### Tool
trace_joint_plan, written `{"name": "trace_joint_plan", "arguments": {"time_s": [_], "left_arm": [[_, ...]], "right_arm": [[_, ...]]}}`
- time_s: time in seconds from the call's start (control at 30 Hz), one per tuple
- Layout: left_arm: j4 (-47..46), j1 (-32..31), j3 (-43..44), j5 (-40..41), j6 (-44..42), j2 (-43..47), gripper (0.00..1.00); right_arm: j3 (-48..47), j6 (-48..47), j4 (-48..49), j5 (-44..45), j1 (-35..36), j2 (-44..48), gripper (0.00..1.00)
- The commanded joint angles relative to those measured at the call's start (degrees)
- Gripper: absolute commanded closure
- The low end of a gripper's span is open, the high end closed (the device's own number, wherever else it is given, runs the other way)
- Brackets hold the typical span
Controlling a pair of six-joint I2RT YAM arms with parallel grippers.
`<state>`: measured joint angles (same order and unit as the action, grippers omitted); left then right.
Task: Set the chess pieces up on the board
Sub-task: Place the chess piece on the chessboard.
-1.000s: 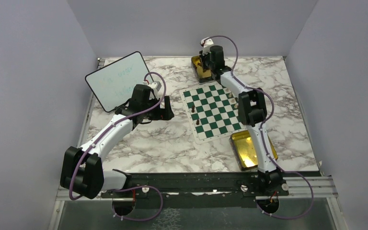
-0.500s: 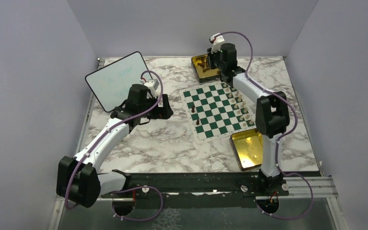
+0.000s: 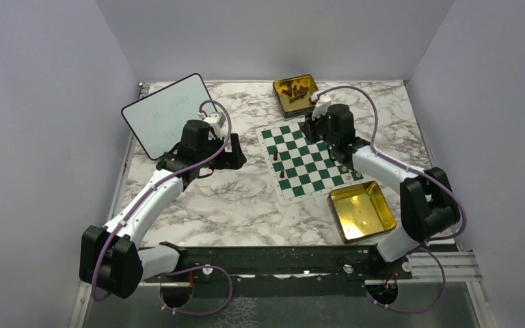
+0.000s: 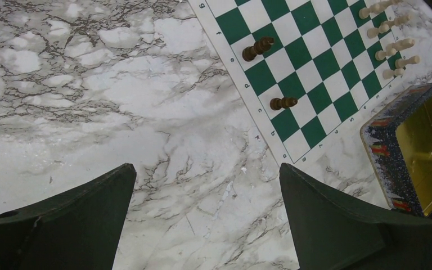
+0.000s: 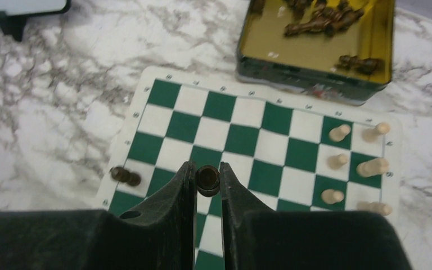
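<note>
The dark piece in my right gripper goes back over the board and down next for release on the board's near corner square (image 3: pixel 287 193), empty in the dark pieces' row.
The green and white board (image 3: pixel 301 171) lies right of centre. In the right wrist view my right gripper (image 5: pixel 207 171) is shut on a dark brown chess piece (image 5: pixel 207 181), held above the board (image 5: pixel 270 146) near its left side; from above, this gripper (image 3: pixel 312 131) hangs over the board's far part. Two dark pieces (image 4: pixel 257 48) (image 4: pixel 283 103) stand along the board's left edge. Cream pieces (image 5: pixel 337 163) line its right edge. My left gripper (image 4: pixel 205 169) is open over bare marble, left of the board (image 4: pixel 315 73).
A gold tin (image 3: pixel 295 92) holding several dark pieces sits behind the board. An empty gold tin (image 3: pixel 362 210) lies at the board's near right corner. A whiteboard (image 3: pixel 167 113) stands at the far left, behind the left arm.
My right arm has swung back from the far tin to above the board, carrying the dark piece. The left arm has barely moved.
</note>
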<state>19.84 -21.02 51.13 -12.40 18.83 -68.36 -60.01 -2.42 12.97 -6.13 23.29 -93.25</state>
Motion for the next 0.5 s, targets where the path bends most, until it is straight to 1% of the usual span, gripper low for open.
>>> {"name": "trace_joint_plan", "arguments": {"time_s": [0.0,0.2,0.27,0.47], "left_arm": [[-0.1,0.0,-0.1,0.6,-0.1,1.4,0.01],[0.0,0.0,-0.3,1.6,-0.3,1.5,0.01],[0.1,0.0,-0.3,2.0,-0.3,1.5,0.01],[0.6,0.0,-0.2,3.9,-0.5,1.5,0.01]], "right_arm": [[7.4,-0.2,3.5,0.5,5.5,7.0,0.89],[14.7,-1.1,2.6,4.6,15.5,12.9,0.89],[17.5,-1.2,3.1,7.3,18.1,15.2,0.90],[27.3,4.7,6.9,10.5,21.8,20.4,0.90]]}}
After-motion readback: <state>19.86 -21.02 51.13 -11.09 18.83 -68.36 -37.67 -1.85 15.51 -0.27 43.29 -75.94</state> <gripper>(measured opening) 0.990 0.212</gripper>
